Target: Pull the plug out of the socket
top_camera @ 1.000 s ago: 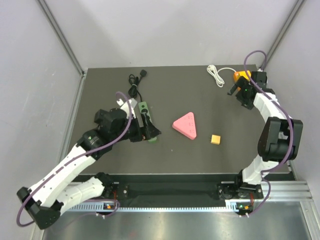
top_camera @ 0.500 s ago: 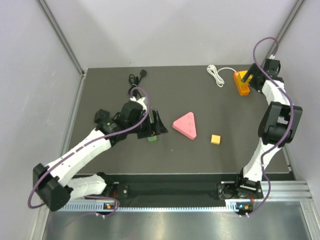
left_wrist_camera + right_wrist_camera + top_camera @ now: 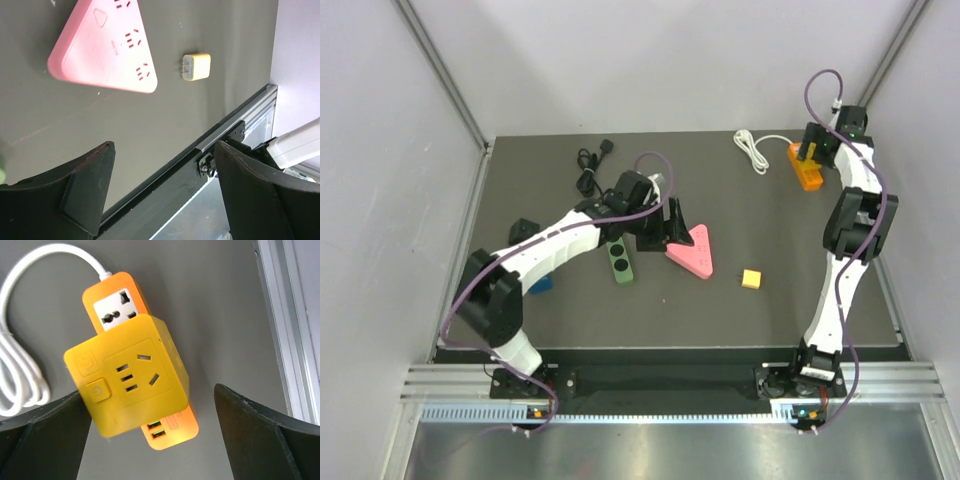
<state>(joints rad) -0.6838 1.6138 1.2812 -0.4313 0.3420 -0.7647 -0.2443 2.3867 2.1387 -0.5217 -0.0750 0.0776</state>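
Observation:
The robot's right gripper will move down a little around the yellow cube-shaped socket next.
An orange power strip (image 3: 116,300) lies at the table's far right corner, with a yellow cube adapter (image 3: 131,377) plugged into its middle; it also shows in the top view (image 3: 806,167). My right gripper (image 3: 150,391) hovers over it, open, with one finger on each side of the cube and not touching it. In the top view the right gripper (image 3: 817,148) sits at the strip's far end. My left gripper (image 3: 670,228) is open and empty, beside a pink triangular socket (image 3: 692,250). In the left wrist view the left gripper (image 3: 164,147) is over bare table.
A small yellow plug (image 3: 751,279) lies right of the pink socket (image 3: 105,50); it also shows in the left wrist view (image 3: 196,67). A green strip (image 3: 619,260), a black cable (image 3: 590,170) and a white cable (image 3: 755,150) lie on the table. The front rail (image 3: 235,127) is close.
My left arm has swung right, from the green strip to the pink triangular socket. My right gripper has moved back and right to hover over the orange strip.

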